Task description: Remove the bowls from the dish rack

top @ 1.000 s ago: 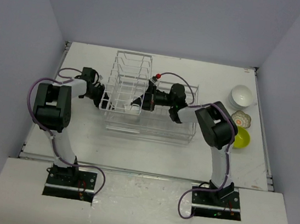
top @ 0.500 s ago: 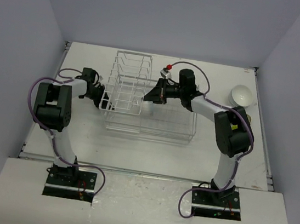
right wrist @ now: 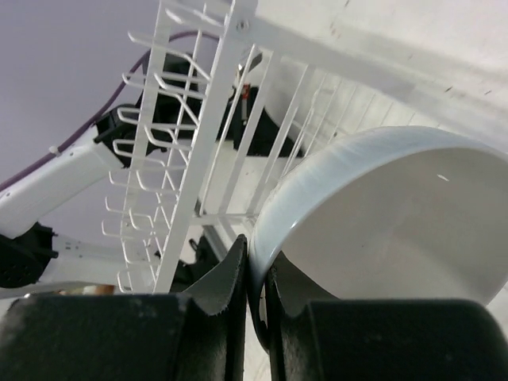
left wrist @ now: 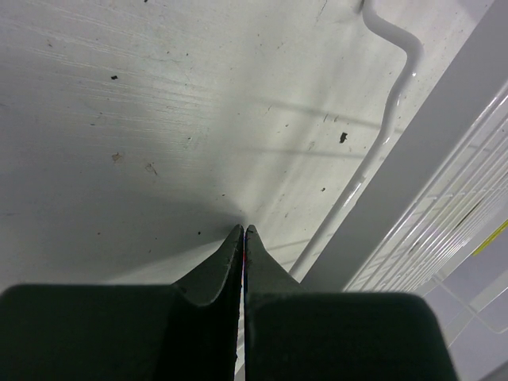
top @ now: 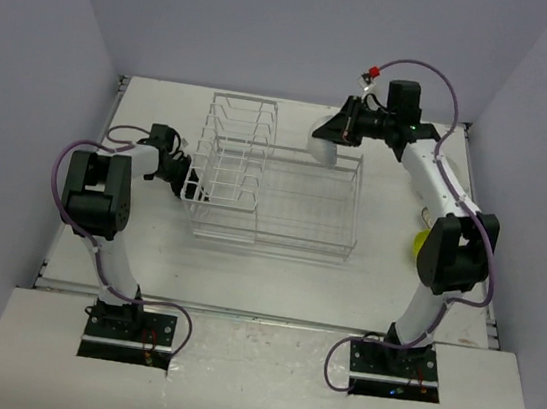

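I will carry the white bowl [top: 323, 148] with my right gripper down to the table side by the rack, outward past the lime-yellow bowl already standing there.
The white wire dish rack [top: 285, 191] stands mid-table and looks empty. It also shows in the right wrist view [right wrist: 198, 119]. My right gripper [top: 344, 131] is shut on the rim of a plain white bowl [top: 323, 148] and holds it in the air over the rack's far right corner. In the right wrist view the fingertips [right wrist: 238, 254] pinch the bowl [right wrist: 389, 230] by its edge. My left gripper [top: 180, 166] is shut and empty, low at the rack's left side. Its shut gripper tips [left wrist: 243, 230] point at the table beside a rack wire [left wrist: 394, 103].
A lime-yellow bowl [top: 417, 243] peeks out behind my right forearm at the table's right side. Other bowls there are hidden by the arm. The white table [top: 148, 238] ends at grey walls at the back and sides.
My right arm has lifted the white bowl out of the rack and swung it up, back and to the right. My left arm has not moved.
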Available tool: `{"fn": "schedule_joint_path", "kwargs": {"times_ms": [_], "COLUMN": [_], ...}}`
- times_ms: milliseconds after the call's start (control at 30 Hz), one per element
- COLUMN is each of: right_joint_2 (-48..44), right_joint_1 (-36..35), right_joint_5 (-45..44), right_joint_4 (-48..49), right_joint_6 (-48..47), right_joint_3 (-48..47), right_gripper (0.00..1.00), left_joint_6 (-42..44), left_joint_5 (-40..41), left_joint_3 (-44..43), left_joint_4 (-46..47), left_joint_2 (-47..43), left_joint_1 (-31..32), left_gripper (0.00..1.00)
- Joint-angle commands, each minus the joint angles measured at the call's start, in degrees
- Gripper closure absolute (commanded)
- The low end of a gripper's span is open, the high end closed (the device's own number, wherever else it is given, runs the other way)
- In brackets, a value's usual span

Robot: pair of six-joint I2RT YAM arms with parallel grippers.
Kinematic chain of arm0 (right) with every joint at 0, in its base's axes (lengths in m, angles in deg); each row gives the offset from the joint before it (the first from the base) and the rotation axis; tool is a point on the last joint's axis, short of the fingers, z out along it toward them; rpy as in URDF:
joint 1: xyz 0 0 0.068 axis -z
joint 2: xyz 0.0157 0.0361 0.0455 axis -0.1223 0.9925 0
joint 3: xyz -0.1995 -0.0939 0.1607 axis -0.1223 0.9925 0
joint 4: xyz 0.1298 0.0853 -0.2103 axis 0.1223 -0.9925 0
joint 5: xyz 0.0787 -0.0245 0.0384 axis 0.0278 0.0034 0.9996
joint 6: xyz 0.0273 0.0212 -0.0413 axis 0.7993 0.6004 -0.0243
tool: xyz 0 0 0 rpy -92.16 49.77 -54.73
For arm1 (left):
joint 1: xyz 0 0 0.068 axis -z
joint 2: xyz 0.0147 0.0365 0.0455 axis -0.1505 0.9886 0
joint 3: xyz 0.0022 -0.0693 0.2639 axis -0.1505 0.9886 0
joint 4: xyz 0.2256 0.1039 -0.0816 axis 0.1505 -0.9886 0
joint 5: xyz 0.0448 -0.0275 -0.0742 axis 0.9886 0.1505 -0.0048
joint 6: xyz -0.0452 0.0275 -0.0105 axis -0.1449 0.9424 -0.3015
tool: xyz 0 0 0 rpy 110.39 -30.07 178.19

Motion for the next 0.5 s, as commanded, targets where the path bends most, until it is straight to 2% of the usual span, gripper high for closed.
{"fn": "schedule_joint_path", "kwargs": {"times_ms": [0,100,133,233,367,467], "right_joint_2": [-3.43,-1.76,-1.32,0.7,0.79,3.16], "right_joint_1": [3.56,7.16,8.04,11.47,15.6,16.84], "right_joint_5": [-5.12,-12.24,-20.62,-34.09,-45.28,-49.43], "right_joint_4": [-10.49,-17.96,-21.89,-27.62,-27.99,-29.31], "right_joint_6": [-8.56,-12.6,-14.61,-17.44,-20.17,-21.93], "right_joint_3": [-10.57,-17.69,-19.19,-22.97,-21.05,-21.75], "right_gripper": [1.0,1.0,1.0,1.0,1.0,1.0], "left_joint_6": [-0.42,-0.59,-0.68,-1.12,-1.12,-1.12], "left_joint_5": [-3.42,-3.42,-3.5,-3.59,-3.59,-3.68], "left_joint_3": [-1.28,-0.84,-0.84,-1.01,-1.19,-0.84], "left_joint_4": [1.92,2.19,2.36,2.54,2.45,2.63], "left_joint_2": [0.31,0.04,0.04,-0.04,-0.13,0.04], "left_joint_1": [0.47,0.47,0.47,0.47,0.47,0.47], "left_gripper": [1.0,1.0,1.0,1.0,1.0,1.0]}}
